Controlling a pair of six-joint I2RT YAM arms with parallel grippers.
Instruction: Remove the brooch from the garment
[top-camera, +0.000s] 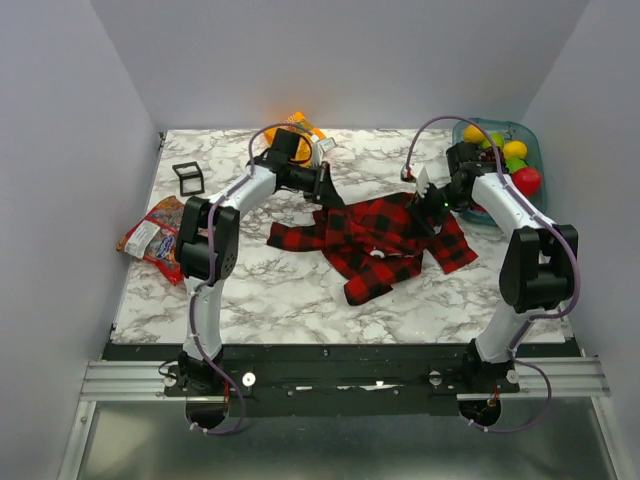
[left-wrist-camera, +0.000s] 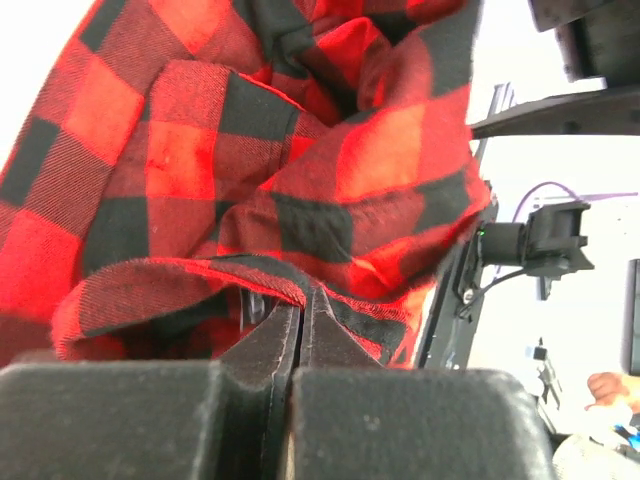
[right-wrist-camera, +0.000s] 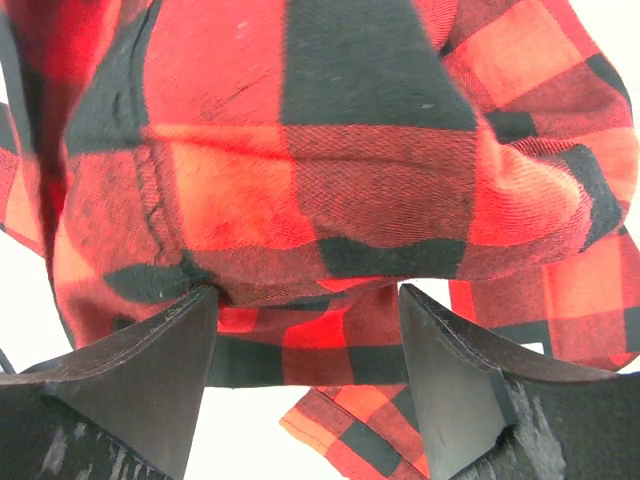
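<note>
The robot's right gripper will come down onto the garment's side by the teal bin and close there, because the cloth to be gripped is still below its open fingers.
The red-and-black plaid garment lies rumpled in the middle of the marble table. A small white patch shows on its front; I cannot tell whether it is the brooch or the lettering. My left gripper is at the garment's back edge, just left of its middle. In the left wrist view it is shut on a folded hem of the garment. My right gripper is over the upper right part of the garment. In the right wrist view it is open, its fingertips against the hanging fabric.
A teal bin with toy fruit stands at the back right, close behind the right arm. An orange packet lies at the back behind the left gripper. A black square frame and snack packets lie at the left.
</note>
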